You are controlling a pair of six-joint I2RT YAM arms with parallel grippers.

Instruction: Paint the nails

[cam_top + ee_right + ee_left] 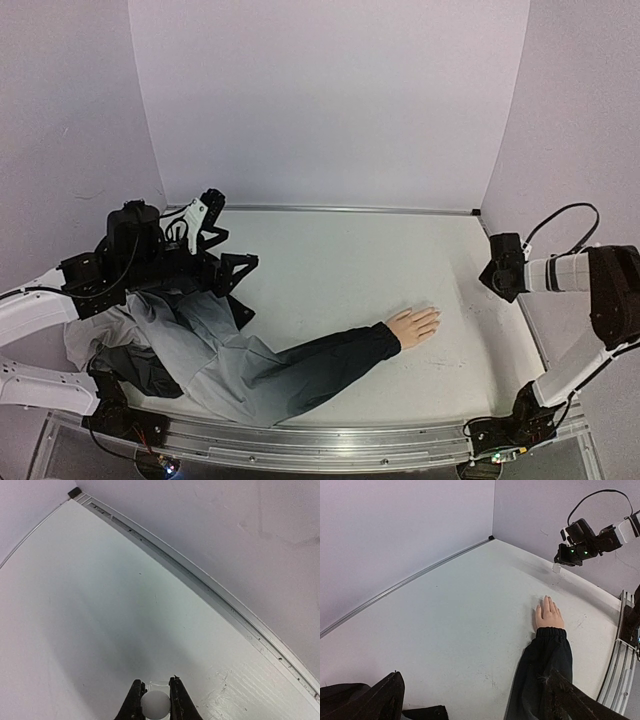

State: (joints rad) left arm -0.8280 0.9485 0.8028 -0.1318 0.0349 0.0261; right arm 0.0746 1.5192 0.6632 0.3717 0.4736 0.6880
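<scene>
I need to lower the bottle with my right gripper onto the bare tabletop by the wall bar (486,292) just below, clear of the hand, and release it.
A pale peach mannequin hand (413,326) lies flat on the white table with fingers spread, at the end of a dark sleeve (330,362). The nails (436,316) are tiny and point right; in the left wrist view the nails (546,599) are barely discernible. My left gripper (244,288) hangs over the table's left side, open and empty, its fingers (385,700) wide apart with the sleeve (545,665) behind the right one. My right gripper (497,272) hovers above the table's right edge, well away from the hand, shut on a small white-capped bottle (155,704).
A grey garment (200,350) is bunched at the near left, under my left arm. A metal rail (330,445) runs along the near edge, and another rail (225,605) lines the foot of the wall. Walls enclose the table on three sides.
</scene>
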